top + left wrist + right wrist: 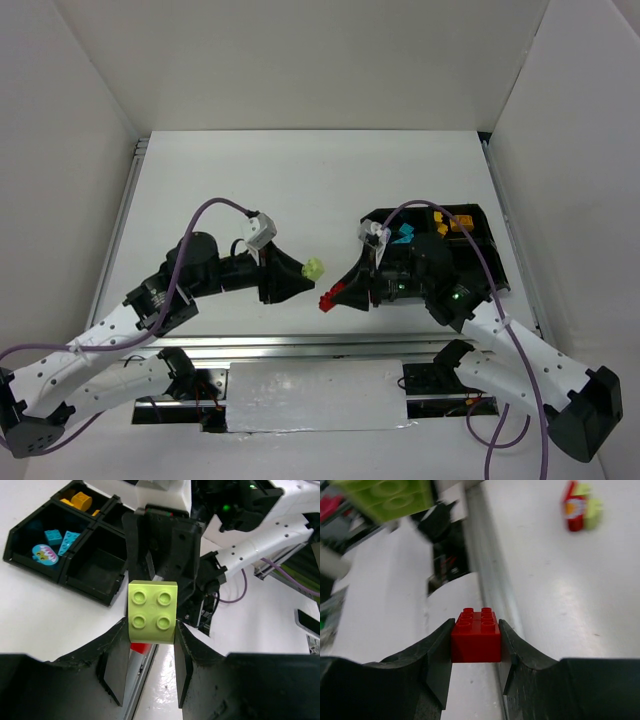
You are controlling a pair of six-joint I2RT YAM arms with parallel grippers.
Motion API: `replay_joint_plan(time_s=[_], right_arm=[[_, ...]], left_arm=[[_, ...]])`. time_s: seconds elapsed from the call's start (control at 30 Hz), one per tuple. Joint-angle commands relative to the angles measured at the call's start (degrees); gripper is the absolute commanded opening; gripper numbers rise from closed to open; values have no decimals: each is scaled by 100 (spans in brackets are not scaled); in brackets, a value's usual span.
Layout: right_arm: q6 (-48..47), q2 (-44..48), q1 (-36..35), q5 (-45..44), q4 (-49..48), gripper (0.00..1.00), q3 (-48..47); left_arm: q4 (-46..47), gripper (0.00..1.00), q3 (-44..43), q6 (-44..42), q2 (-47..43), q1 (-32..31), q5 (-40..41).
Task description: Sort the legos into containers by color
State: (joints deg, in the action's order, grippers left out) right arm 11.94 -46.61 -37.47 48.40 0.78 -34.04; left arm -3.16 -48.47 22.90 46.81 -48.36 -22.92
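The tray's empty section is to the right of my right gripper in the top view. I will swing my right gripper over it, tip down and let go of the red brick.
My left gripper (306, 273) is shut on a pale green four-stud brick (314, 268), held above the table; it fills the middle of the left wrist view (152, 612). My right gripper (332, 298) is shut on a red brick (326, 300), seen between its jaws in the right wrist view (476, 635). The two grippers face each other closely, the green brick just above the red one. The black four-compartment tray (497, 270) lies behind the right arm, largely hidden. In the left wrist view the tray (60, 577) holds cyan bricks (60, 537) and yellow-orange bricks (80, 501).
A red brick and a pale green brick (580, 511) lie together on the table, far off in the right wrist view. The table's metal front rail (300, 345) runs just below both grippers. White walls enclose the table on three sides.
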Motion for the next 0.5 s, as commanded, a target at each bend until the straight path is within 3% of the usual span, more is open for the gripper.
replay_joint_plan(time_s=[0.0, 0.07, 0.1, 0.17, 0.27, 0.47], right_arm=[[482, 240, 30, -2438, 71, 0, -58], [947, 162, 126, -3499, 421, 0, -242], [1281, -91, 196, -4905, 963, 0, -522], [2071, -435, 687, -5918, 1790, 0, -866], [2311, -762, 1311, -5737, 2514, 0, -947], [2725, -446, 1576, -6167, 2734, 0, -736]], left_arm=[[-61, 0, -268, 57, 56, 46, 366], [-141, 0, -277, 48, 57, 46, 489], [-220, 0, -269, 48, 22, 46, 664], [-299, 0, -251, 57, -13, 37, 832], [-466, 0, -260, 83, 13, 46, 894], [-449, 0, -172, 154, 100, 46, 921]])
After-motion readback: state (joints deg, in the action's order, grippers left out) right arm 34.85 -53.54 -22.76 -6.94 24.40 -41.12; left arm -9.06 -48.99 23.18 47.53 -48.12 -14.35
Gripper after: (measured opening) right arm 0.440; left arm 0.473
